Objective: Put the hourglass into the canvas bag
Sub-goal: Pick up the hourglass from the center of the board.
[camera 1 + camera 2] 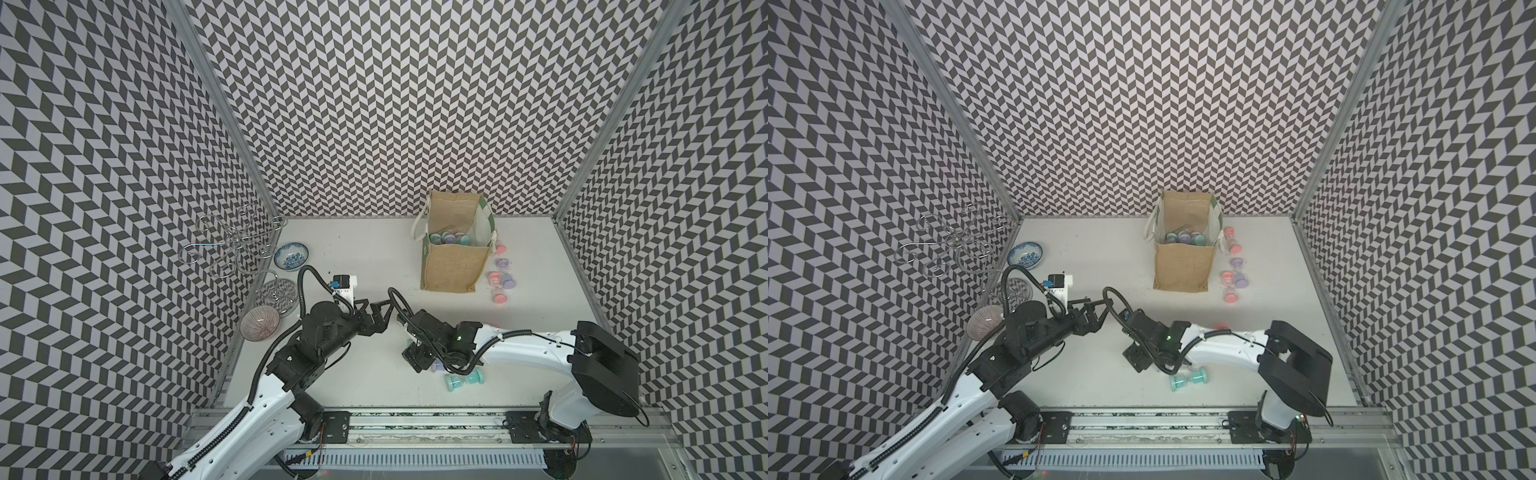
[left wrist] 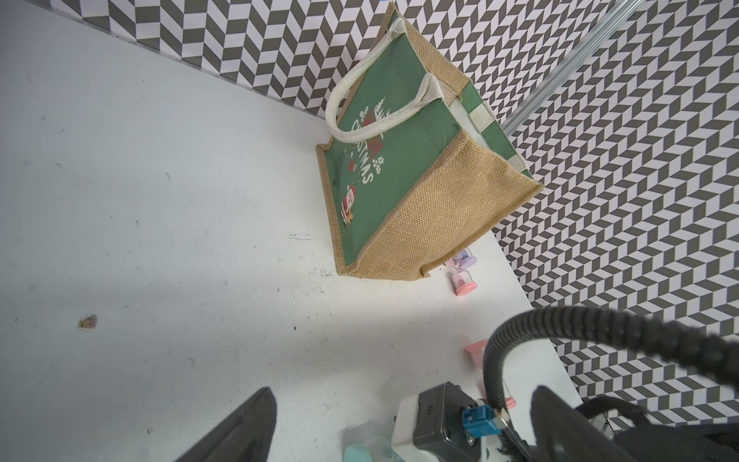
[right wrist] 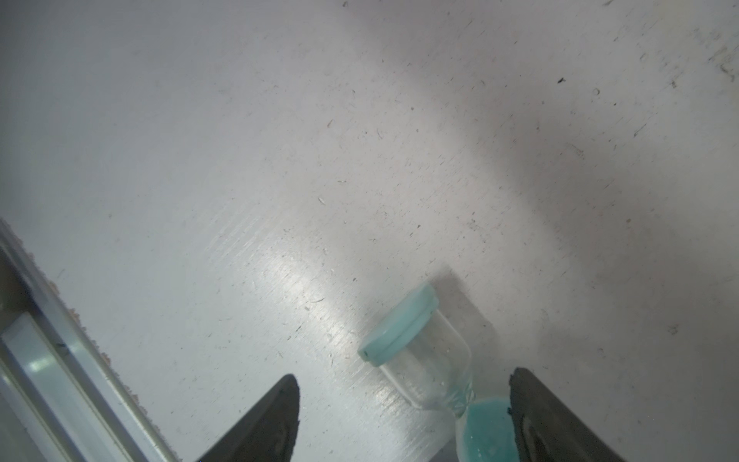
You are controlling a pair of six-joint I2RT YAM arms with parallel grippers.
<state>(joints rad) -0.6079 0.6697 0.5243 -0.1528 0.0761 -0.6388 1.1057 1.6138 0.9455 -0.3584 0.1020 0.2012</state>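
Observation:
The right gripper moves down around the teal hourglass's clear glass bulb (image 3: 429,369) and closes next, since the hourglass lies just below, already between the open fingers.
The canvas bag (image 1: 455,266) (image 1: 1183,266) (image 2: 440,208) stands upright at the back of the table, with several hourglasses (image 1: 449,238) in it. A teal hourglass (image 3: 416,352) (image 2: 366,452) lies on the table between the fingers of my right gripper (image 3: 404,376) (image 1: 413,357). The gripper is open, and the sand bulb lies close against one finger. In both top views the gripper mostly hides this hourglass. My left gripper (image 2: 404,390) (image 1: 380,309) hovers open and empty just left of the right wrist.
Another teal hourglass (image 1: 463,380) and a lavender one (image 1: 437,365) lie beside the right gripper. Pink and lavender hourglasses (image 1: 500,282) lie right of the bag. A wire rack (image 1: 237,245), two bowls (image 1: 291,255) (image 1: 259,323) and a glass dish (image 1: 278,293) line the left wall.

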